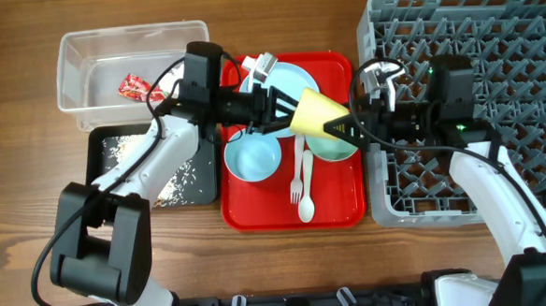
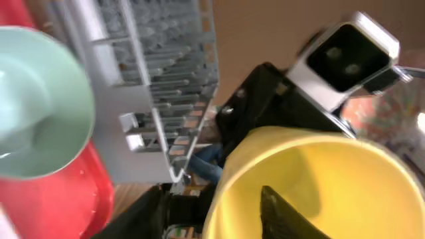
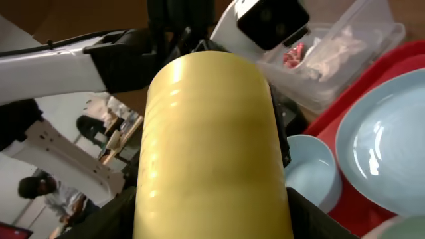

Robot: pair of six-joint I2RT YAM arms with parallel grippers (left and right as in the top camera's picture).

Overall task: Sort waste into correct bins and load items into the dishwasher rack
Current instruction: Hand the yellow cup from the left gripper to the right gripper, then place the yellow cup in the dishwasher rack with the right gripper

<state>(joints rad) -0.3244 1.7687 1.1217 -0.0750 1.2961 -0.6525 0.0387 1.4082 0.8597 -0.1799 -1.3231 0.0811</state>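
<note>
The right gripper holds the cup's base end, so it first needs to swing away from the tray across the rack to get the cup rim-down onto the rack's wires point(image 1: 505, 86).
The small yellow cup point(image 1: 316, 113) is held on its side in the air over the red serving tray point(image 1: 341, 206), between both grippers. My left gripper point(image 1: 285, 105) is opening at its rim, with one finger inside the cup point(image 2: 332, 179). My right gripper point(image 1: 348, 127) closes on the cup's base end, with a finger on each side of the cup point(image 3: 206, 146). On the tray are the pale blue plate point(image 1: 293, 82), the pale blue bowl point(image 1: 253, 159), the mint green bowl point(image 1: 334, 150), and the white fork point(image 1: 295, 175) and spoon point(image 1: 306, 184).
The grey dishwasher rack point(image 1: 513, 84) stands at the right. The clear tub point(image 1: 81, 60) at the back left holds the red wrapper point(image 1: 134, 85) and a crumpled whitish tissue point(image 3: 342, 46). The black tray point(image 1: 99, 143) in front of it holds rice scraps point(image 1: 176, 181).
</note>
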